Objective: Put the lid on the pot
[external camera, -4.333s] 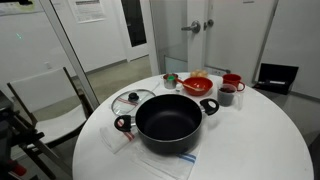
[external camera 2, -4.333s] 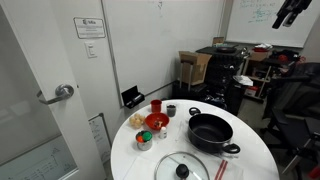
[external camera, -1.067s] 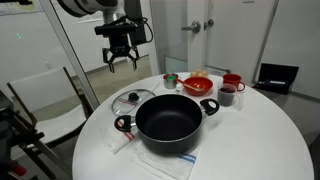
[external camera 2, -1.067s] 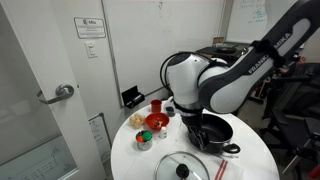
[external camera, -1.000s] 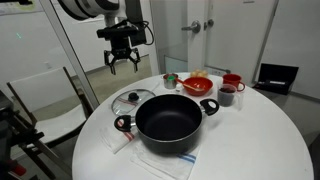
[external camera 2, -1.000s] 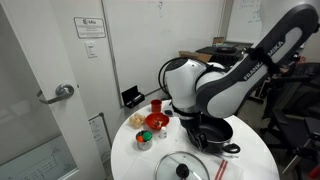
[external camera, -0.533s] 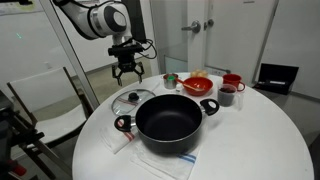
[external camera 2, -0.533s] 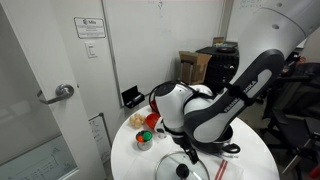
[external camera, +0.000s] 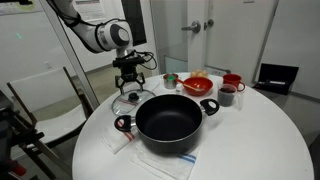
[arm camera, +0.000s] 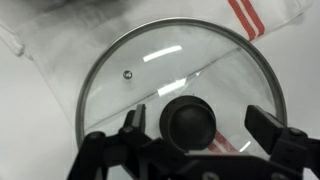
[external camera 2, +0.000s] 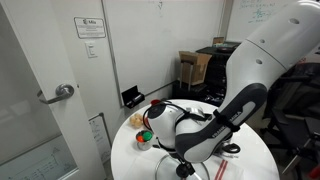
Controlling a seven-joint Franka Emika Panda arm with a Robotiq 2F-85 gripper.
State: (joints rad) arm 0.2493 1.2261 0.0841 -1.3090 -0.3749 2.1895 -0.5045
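The lid's dark centre knob [external camera: 133, 97] [arm camera: 188, 124] sits below my gripper, between my fingers. My gripper lowers over it next and closes its open fingers around it.
The clear glass lid [external camera: 127, 101] with a metal rim lies flat on the white table, just beside the big black pot [external camera: 168, 122]. In the wrist view the lid [arm camera: 150, 70] fills the frame and its dark knob [arm camera: 189, 121] sits between my fingers. My gripper [external camera: 131, 88] hangs right above the lid, open, fingers on either side of the knob [arm camera: 205, 128] without closing on it. In an exterior view the arm [external camera 2: 200, 135] covers most of the pot; part of the lid [external camera 2: 172, 167] shows at the near edge.
A small red bowl [external camera: 198, 84], a red mug [external camera: 232, 82], a dark cup [external camera: 226, 95] and a small tin [external camera: 171, 79] stand behind the pot. A red-striped cloth [arm camera: 245, 20] lies under the lid. A chair [external camera: 45, 95] stands beside the round table.
My gripper has come down from high above the table to just over the lid, its open fingers now straddling the knob. Lid and pot have not moved.
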